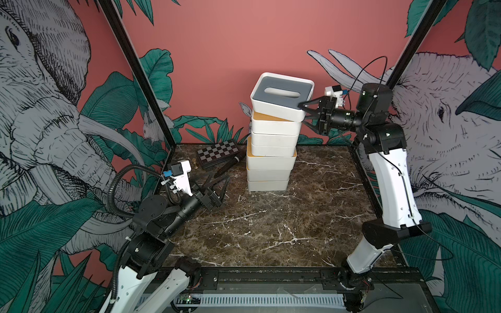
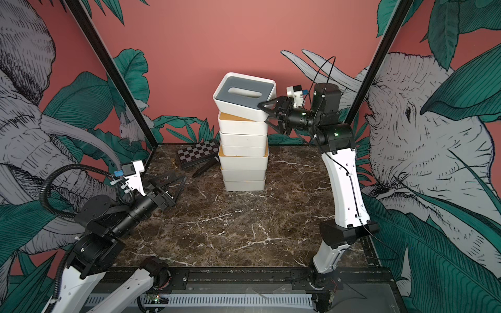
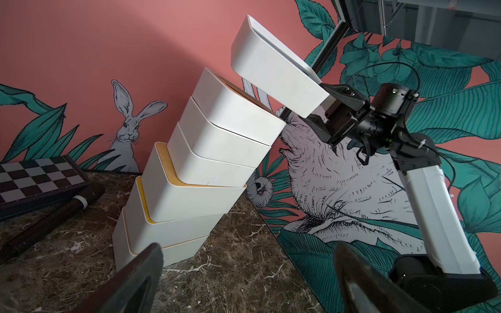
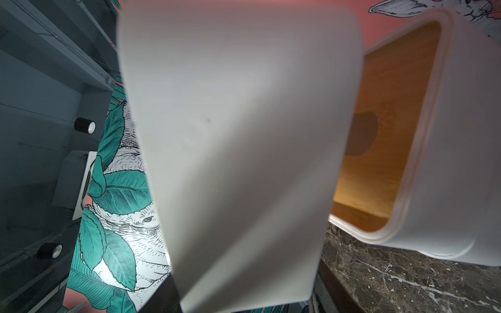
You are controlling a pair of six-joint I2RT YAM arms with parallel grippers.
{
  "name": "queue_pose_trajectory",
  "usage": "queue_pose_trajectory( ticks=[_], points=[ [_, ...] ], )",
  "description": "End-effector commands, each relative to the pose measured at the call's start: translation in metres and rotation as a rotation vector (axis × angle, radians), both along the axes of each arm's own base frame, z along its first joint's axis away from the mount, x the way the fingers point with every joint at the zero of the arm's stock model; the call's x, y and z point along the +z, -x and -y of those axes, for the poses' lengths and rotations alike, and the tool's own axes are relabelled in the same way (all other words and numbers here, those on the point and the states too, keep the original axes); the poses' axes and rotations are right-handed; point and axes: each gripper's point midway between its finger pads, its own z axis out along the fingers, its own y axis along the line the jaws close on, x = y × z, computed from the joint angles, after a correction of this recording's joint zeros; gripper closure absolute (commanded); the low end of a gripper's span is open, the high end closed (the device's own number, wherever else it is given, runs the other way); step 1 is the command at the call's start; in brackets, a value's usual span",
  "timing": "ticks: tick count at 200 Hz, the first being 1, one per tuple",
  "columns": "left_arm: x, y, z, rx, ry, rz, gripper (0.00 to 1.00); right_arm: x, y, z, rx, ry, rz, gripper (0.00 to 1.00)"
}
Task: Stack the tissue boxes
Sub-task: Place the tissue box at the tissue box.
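Observation:
My right gripper lowers the tilted grey-lidded box down onto the bamboo lid of the topmost stacked box (image 1: 265, 116) (image 4: 392, 125) next and releases it, since a gap still separates them.
Several white tissue boxes (image 1: 271, 162) (image 2: 244, 162) stand stacked at the back middle of the marble table, a little staggered. The topmost has a bamboo lid (image 4: 393, 135). Just above it hangs a grey-lidded tissue box (image 1: 282, 94) (image 2: 244, 94) (image 3: 271, 70), tilted. My right gripper (image 1: 303, 112) (image 2: 264, 112) is shut on its right end. In the left wrist view a gap shows between this box and the stack (image 3: 189, 189). My left gripper (image 1: 221, 189) (image 2: 180, 189) (image 3: 249, 271) is open and empty, well above the table left of the stack.
A checkered chessboard case (image 1: 218, 153), a black marker (image 1: 230, 165) and a small brass chess piece (image 1: 194, 163) lie at the back left beside the stack. Black frame posts stand at both back corners. The marble table (image 1: 271, 230) stretches in front of the stack.

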Motion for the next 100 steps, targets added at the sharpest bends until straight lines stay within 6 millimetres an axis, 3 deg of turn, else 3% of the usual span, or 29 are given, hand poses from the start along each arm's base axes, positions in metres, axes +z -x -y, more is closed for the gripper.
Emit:
queue_pose_trajectory(
  ticks=[1, 100],
  points=[
    [-0.001, -0.001, -0.006, 0.031, 0.011, 0.001, 0.0, 0.028, 0.011, 0.003, 0.017, -0.02, 0.123, 0.55],
    [-0.016, -0.009, -0.014, 0.092, 0.01, -0.044, 0.0, 0.005, -0.001, 0.003, -0.01, -0.005, 0.048, 0.5]
  ],
)
